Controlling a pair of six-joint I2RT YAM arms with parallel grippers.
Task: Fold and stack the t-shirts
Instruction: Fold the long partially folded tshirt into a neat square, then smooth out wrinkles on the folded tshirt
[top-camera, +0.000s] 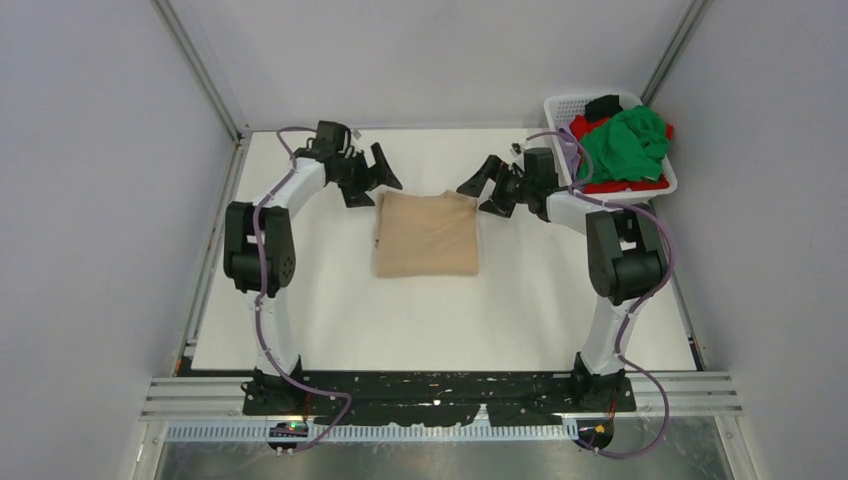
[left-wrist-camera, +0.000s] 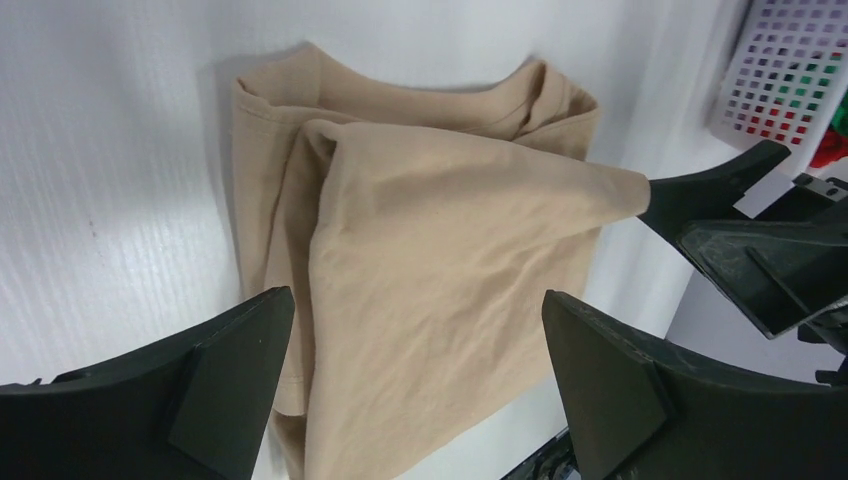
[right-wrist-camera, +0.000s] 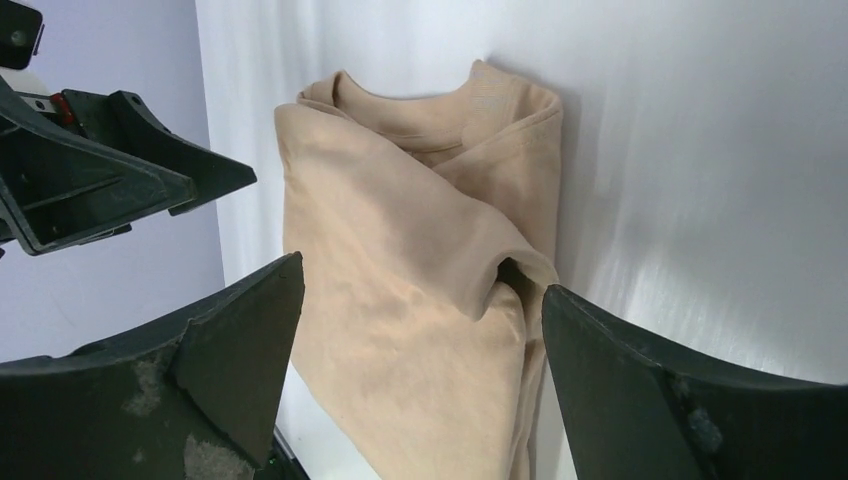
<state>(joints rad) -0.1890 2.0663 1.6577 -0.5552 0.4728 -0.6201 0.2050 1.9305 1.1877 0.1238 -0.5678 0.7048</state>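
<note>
The robot's left gripper will go down and back to pinch the beige t-shirt's layered side edge (left-wrist-camera: 298, 372), because folds come together there.
The beige t-shirt (top-camera: 425, 235) lies folded into a rough rectangle at the table's middle, collar end toward the back. My left gripper (top-camera: 375, 182) hovers open at its far left corner, and my right gripper (top-camera: 483, 192) hovers open at its far right corner. In the left wrist view the shirt (left-wrist-camera: 440, 270) lies between and beyond the wide-apart fingers of the left gripper (left-wrist-camera: 415, 370), which hold nothing. In the right wrist view the shirt (right-wrist-camera: 420, 250) shows a folded flap, and the right gripper (right-wrist-camera: 420, 370) is open and empty. The green t-shirt (top-camera: 625, 140), red t-shirt (top-camera: 590, 186) and black t-shirt (top-camera: 603, 105) are piled in the basket.
The white mesh basket (top-camera: 556, 108) stands at the back right corner, close behind the right arm; it also shows in the left wrist view (left-wrist-camera: 790, 70). Grey walls and metal posts enclose the white table (top-camera: 330, 310) on three sides.
</note>
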